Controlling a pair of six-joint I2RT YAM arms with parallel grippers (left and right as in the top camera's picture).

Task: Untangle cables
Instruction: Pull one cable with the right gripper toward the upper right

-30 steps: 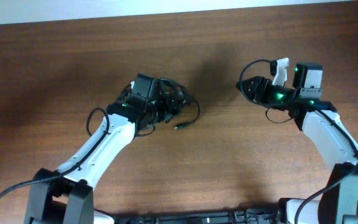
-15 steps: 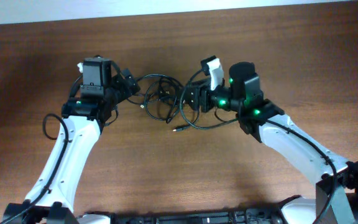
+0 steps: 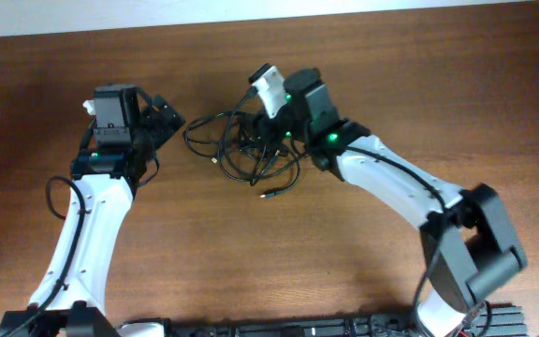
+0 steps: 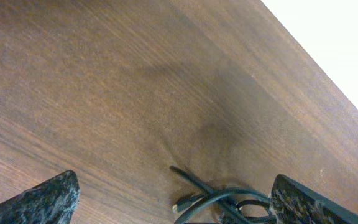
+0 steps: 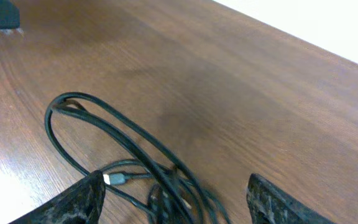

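My right gripper moves down and to the left in the overhead view onto the big loop's piece of cable [image 5: 146, 159] next. It lies below on that side, clear of the crossings.
The cables [image 3: 241, 150] lie as a loose tangle of thin black loops on the wooden table, with a metal-tipped plug [image 3: 268, 195] sticking out at the front. My left gripper [image 3: 168, 122] is open just left of the tangle; in its wrist view [image 4: 176, 202] cable strands and a small plug [image 4: 180, 205] lie between its fingers. My right gripper [image 3: 262, 140] is open over the tangle's right part. Its wrist view [image 5: 173, 199] shows a big cable loop [image 5: 92, 124] and a plug [image 5: 115, 179] between the fingertips.
The brown wooden table [image 3: 391, 75] ends at a pale strip [image 3: 157, 14] along the back. My left arm [image 3: 82, 234] runs in from the front left and my right arm [image 3: 410, 197] from the front right.
My left gripper has moved left and back, away from the tangle. My right gripper has swung left from the far right onto the tangle. The cables have spread into wider loops.
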